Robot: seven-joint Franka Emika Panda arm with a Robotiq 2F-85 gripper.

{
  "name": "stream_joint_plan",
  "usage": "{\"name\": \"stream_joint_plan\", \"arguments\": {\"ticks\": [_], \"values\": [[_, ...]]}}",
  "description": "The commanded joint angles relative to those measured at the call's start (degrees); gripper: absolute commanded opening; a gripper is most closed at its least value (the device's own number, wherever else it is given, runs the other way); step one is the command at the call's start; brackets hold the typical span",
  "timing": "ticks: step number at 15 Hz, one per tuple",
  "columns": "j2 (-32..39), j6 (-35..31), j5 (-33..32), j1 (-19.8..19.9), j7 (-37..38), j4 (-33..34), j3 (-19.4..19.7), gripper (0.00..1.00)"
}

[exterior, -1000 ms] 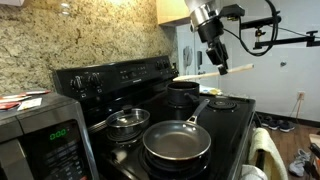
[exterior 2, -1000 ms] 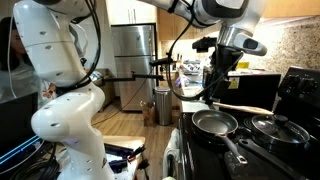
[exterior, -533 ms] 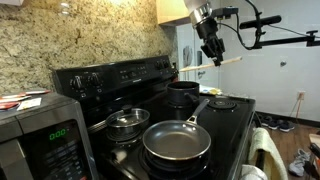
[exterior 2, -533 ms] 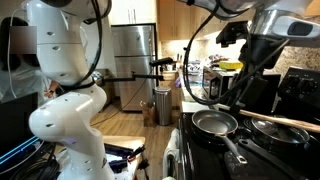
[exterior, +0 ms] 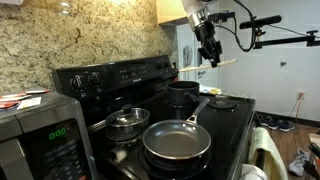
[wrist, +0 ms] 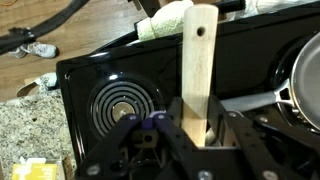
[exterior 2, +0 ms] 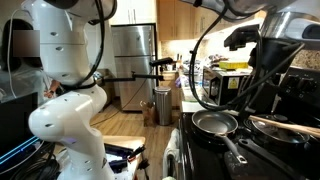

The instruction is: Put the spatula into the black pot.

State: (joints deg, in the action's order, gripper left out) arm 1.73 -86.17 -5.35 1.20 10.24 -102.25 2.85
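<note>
I will move my gripper down and across next toward the black pot's top [exterior: 183, 86] and release the spatula there, because the spatula still hangs high above it.
My gripper [exterior: 211, 54] is shut on the spatula [exterior: 228, 63], a pale wooden strip that sticks out sideways from the jaws. I hold it high above the stove, above and a little to the right of the black pot [exterior: 183, 92], which stands on a back burner. In the wrist view the spatula [wrist: 198, 65] runs up from between my fingers [wrist: 200, 128] over the black cooktop. It also shows as a tan strip in an exterior view [exterior 2: 291, 126]. The black pot does not show clearly in the wrist view.
A grey-lined frying pan [exterior: 177, 143] with a long steel handle sits at the stove's front. A steel pot [exterior: 127, 122] stands to its left, and a microwave [exterior: 40, 135] at front left. A coil burner [wrist: 120, 105] and a towel [wrist: 170, 20] lie below the wrist.
My gripper has risen and shifted left and towards the back of the stove, carrying the spatula closer to above the black pot. The pots and the pan have not moved.
</note>
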Motion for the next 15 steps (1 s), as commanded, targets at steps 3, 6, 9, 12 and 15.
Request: {"name": "stream_joint_plan", "arguments": {"ticks": [3,6,9,12,15], "values": [[4.92,4.90,3.50,2.32,-8.54,7.41,1.74,0.07],[9.19,9.54,7.02,4.15,-15.71,13.44,2.86,0.07],[14.03,13.97,8.06,5.99,-21.86,19.46,3.11,0.07],[12.43,11.63,6.50,5.87,-19.70,16.51,2.87,0.30],[12.67,11.59,6.49,5.77,-19.69,16.46,2.79,0.30]]}}
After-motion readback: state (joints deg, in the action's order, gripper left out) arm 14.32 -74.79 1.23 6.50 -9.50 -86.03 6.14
